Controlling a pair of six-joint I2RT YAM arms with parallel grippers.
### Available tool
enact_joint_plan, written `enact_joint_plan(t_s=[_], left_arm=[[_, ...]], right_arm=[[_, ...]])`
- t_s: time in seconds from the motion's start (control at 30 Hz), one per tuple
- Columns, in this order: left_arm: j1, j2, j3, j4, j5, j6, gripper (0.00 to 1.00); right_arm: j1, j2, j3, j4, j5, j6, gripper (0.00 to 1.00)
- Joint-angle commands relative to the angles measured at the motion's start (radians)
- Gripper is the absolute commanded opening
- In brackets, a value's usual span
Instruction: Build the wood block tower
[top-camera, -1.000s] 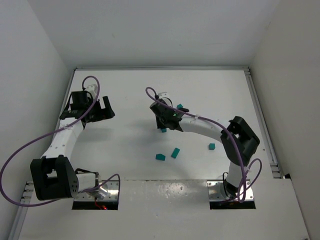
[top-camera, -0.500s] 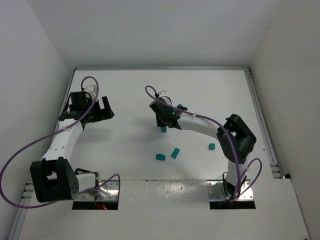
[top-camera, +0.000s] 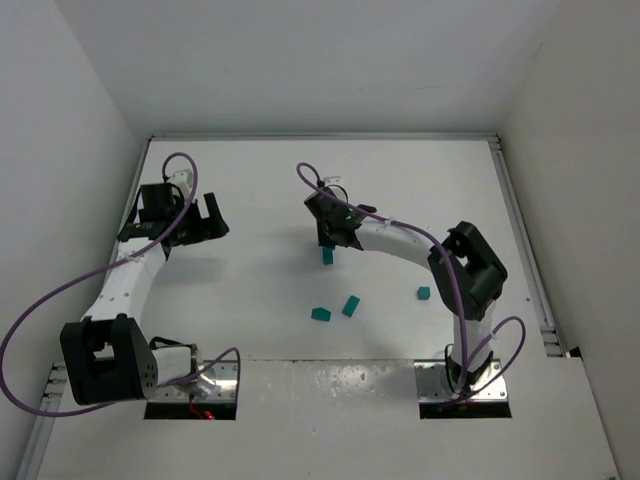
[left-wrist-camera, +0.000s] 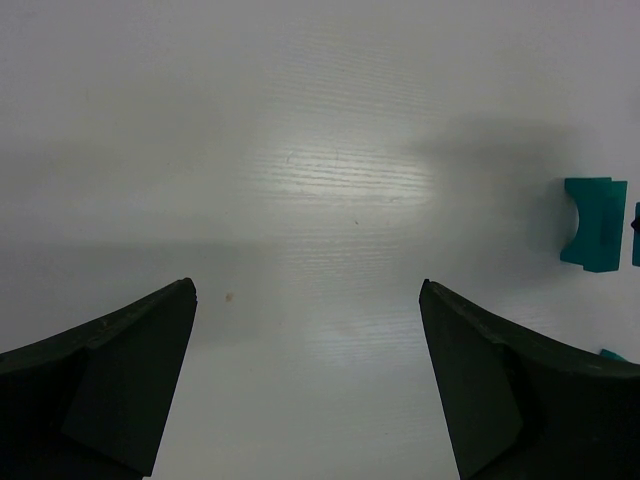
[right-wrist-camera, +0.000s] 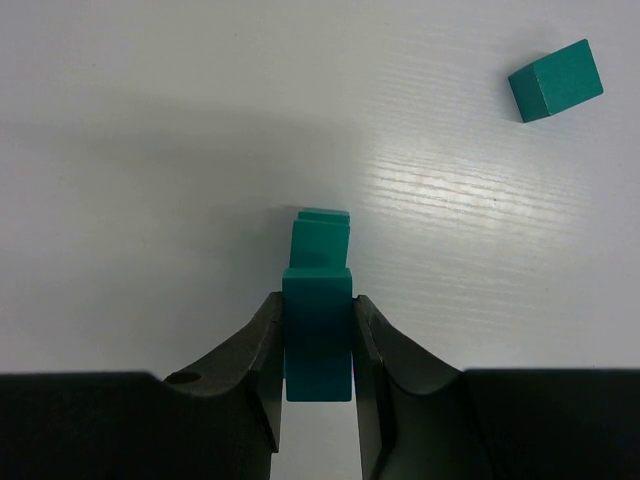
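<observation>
The teal block's sides are lined up with the blocks below it, so my right gripper needs to go down next toward the top of the short tower and release the block there.
My right gripper is shut on a teal wood block and holds it just over a short tower of teal blocks; I cannot tell whether they touch. In the top view this gripper is mid-table, with the tower showing just below it. Three loose blocks lie nearer the bases: one, a second and a third. Another loose block lies at the upper right of the right wrist view. My left gripper is open and empty at the far left.
A teal block with a curved notch lies at the right edge of the left wrist view, apart from my left fingers. White walls close in the white table on three sides.
My right gripper has shifted a little to the right and toward the far wall with the block in it, over the tower. The left arm has barely moved.
</observation>
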Motion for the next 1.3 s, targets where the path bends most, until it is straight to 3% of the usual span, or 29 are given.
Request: enact_joint_plan(t_s=[0.0,0.43,1.03,1.27], left_arm=[[0.012,-0.002,-0.003,0.016,0.014,-0.013,1.0],[0.021,0.007,-0.003,0.016,0.014,-0.013,1.0],[0.021,0.016,-0.003,0.016,0.033,-0.013,1.0],[0.021,0.016,-0.003,0.016,0.033,-0.013,1.0]], right_arm=[[-0.008,0.008,0.052,0.017,-0.011,0.022,0.05],[-0.013,0.034,0.057,-0.001,-0.031,0.052,0.09],[-0.025,0.047,0.064,-0.009,-0.05,0.062,0.27],[-0.028,0.057,0.061,-0.006,-0.064,0.07,0.26]])
